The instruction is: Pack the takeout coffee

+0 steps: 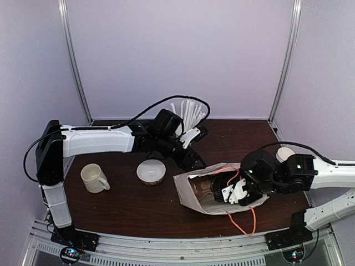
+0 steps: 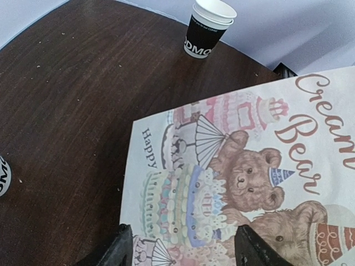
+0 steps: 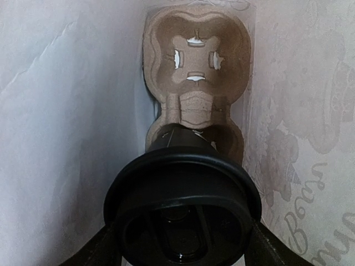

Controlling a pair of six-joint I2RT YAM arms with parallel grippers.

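Note:
Because the bag lies tipped over, I will swing my right gripper to the left in the top view, tilting its fingers down, and release at the near pocket of the cup carrier.
The takeout coffee [image 3: 183, 205], a black cup under a round black lid, is clamped in my right gripper [image 3: 183, 252], with one finger on each side of the lid. It is inside the white bear-print paper bag [image 1: 188, 191], which lies on its side. The cup's base is at the near pocket of a brown cardboard cup carrier [image 3: 194, 72]; the far pocket is empty. In the top view my right gripper [image 1: 236, 191] reaches into the bag's mouth. My left gripper [image 1: 193, 160] is open just above the bag's printed side [image 2: 222, 183], its fingers [image 2: 122, 249] partly spread.
A lidless black cup with a white rim [image 2: 208, 27] stands at the back right [image 1: 285, 153]. A cream mug [image 1: 94, 177] and a white bowl [image 1: 151, 170] sit at the left. A cup of white stirrer sticks [image 1: 188, 113] stands at the back. Orange bag handles [image 1: 244, 221] trail toward the front edge.

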